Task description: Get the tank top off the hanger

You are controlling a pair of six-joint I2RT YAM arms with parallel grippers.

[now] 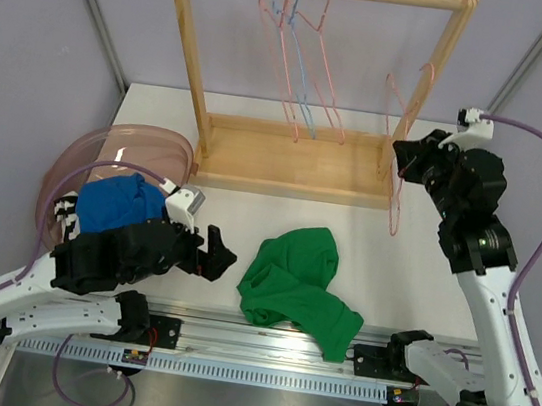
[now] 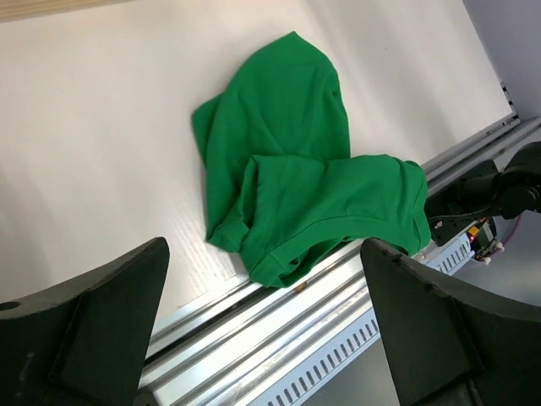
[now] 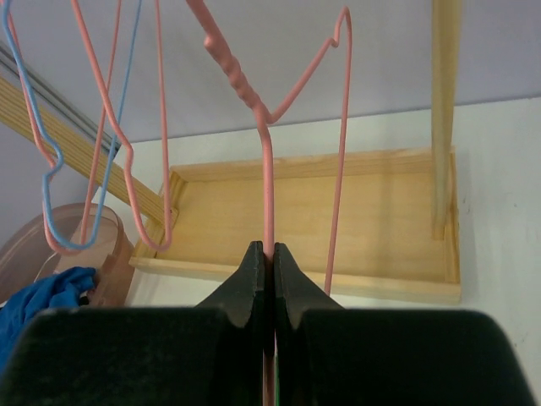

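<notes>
My right gripper will next go up and away from my base toward the other hangers. Then it will bring the hook of the pink hanger onto the rack's wooden bar.
A green tank top (image 1: 295,285) lies crumpled on the table near the front edge; it also shows in the left wrist view (image 2: 296,169), partly over the metal rail. My right gripper (image 1: 399,160) is shut on a bare pink wire hanger (image 1: 404,141), held upright in the air beside the rack's right post; in the right wrist view my fingers (image 3: 254,279) pinch the hanger's wire (image 3: 267,186). My left gripper (image 1: 218,254) is open and empty, just left of the tank top, with its fingers (image 2: 93,321) wide apart.
A wooden rack (image 1: 307,87) stands at the back with pink and blue wire hangers (image 1: 297,55) on its rail. A pink basket (image 1: 121,157) at left holds a blue garment (image 1: 120,202). A metal rail (image 1: 261,348) runs along the front edge.
</notes>
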